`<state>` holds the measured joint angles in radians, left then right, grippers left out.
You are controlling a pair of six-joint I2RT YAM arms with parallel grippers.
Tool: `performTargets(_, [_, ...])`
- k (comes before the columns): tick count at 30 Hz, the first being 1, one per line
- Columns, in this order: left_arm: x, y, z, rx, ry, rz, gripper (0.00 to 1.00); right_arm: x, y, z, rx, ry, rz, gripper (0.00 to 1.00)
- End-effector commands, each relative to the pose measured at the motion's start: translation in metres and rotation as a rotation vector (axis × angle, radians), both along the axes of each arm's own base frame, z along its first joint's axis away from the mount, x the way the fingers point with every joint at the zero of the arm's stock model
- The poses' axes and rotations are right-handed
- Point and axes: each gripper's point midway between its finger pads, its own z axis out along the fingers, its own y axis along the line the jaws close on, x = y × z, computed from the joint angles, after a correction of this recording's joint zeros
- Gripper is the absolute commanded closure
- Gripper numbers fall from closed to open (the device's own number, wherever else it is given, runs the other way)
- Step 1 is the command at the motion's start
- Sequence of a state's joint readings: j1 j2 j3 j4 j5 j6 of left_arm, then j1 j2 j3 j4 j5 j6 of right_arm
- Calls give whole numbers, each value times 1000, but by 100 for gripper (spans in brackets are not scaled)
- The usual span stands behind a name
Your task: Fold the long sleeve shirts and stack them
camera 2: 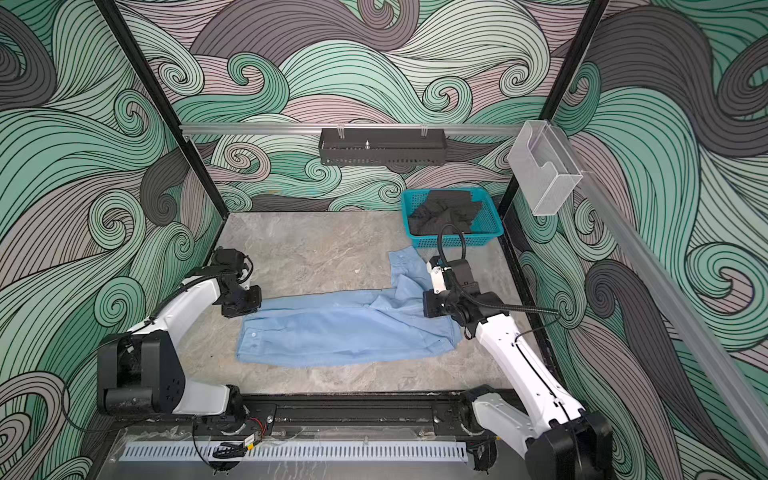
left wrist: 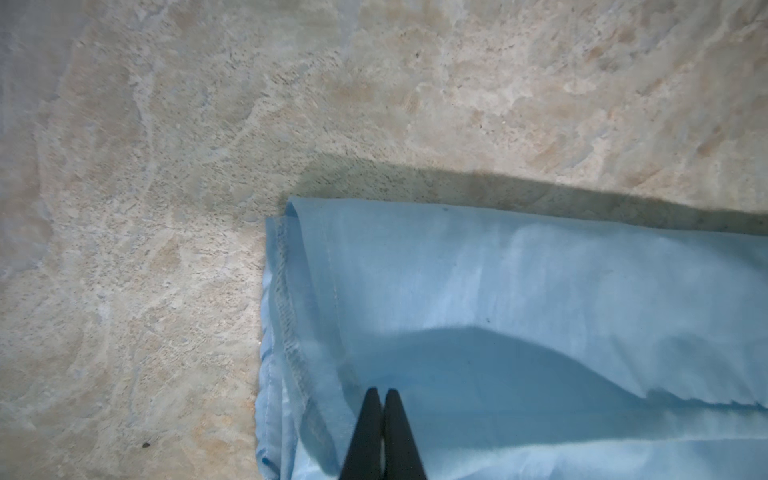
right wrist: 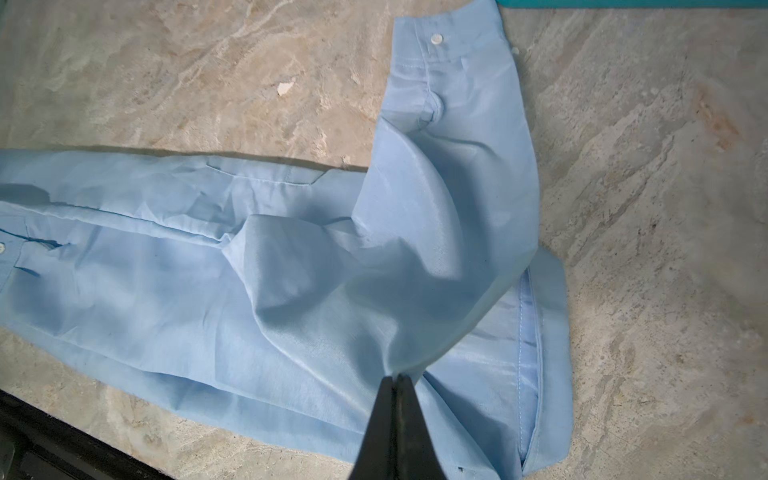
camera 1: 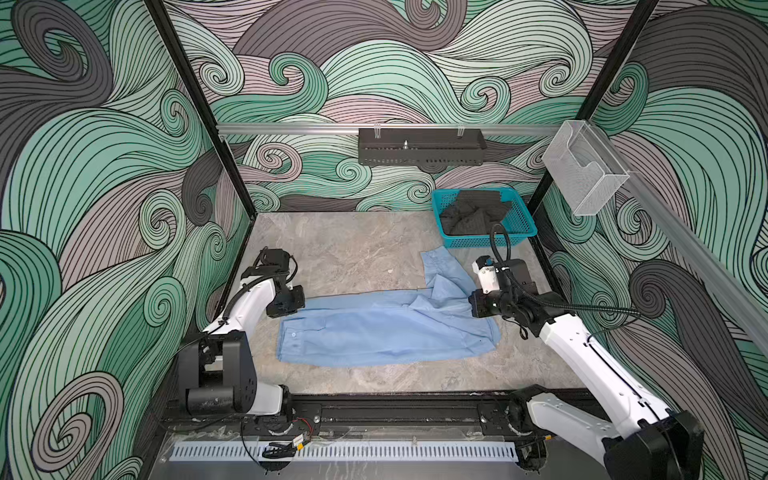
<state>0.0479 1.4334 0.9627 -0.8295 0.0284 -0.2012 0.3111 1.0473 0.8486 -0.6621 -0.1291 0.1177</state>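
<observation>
The gathered cloth still stands raised above the folded shirt. I need to lower my right gripper slightly onto the folded shirt's end by the sleeve next and release the cloth.
A light blue long sleeve shirt lies folded into a long band across the marble table, with one cuffed sleeve angled toward the far side. My right gripper is shut on the shirt's right end, and the cloth gathers up into its tips. My left gripper hovers shut over the far left corner of the shirt, near the hemmed edge. No cloth shows between its tips.
A teal mesh basket with a dark garment stands at the back right, just beyond the sleeve. A black tray and a clear holder hang on the walls. The black rail borders the table's front.
</observation>
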Motion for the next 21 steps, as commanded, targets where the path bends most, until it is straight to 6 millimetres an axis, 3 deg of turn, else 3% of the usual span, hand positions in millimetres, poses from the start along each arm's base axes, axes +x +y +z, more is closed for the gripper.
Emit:
performTargets(1, [-6, 1, -10, 25, 61, -7, 97, -2, -3, -6, -12, 13, -22, 100])
performTargets(6, [-12, -2, -19, 10, 140, 0, 75, -13, -1, -15, -28, 48, -3, 100])
performTargets(10, [-11, 6, 0, 53, 125, 26, 51, -22, 1, -15, -35, 70, 15, 100])
performTargets(11, [-8, 7, 9, 60, 103, 35, 48, -23, 2, -13, -33, 73, 19, 94])
performTargets(13, [1, 3, 30, 34, 34, 44, 43, -24, 4, -2, -22, 59, 28, 67])
performTargets(15, [8, -8, 40, -30, 0, 57, 41, -21, 4, 13, -23, 23, 21, 55])
performTargets(17, [9, -25, 37, -110, 30, 79, 42, -13, 6, 24, -13, 6, 4, 48])
performTargets(21, [2, -61, -8, -222, 189, 102, 55, 7, 16, 15, 3, 84, -43, 47])
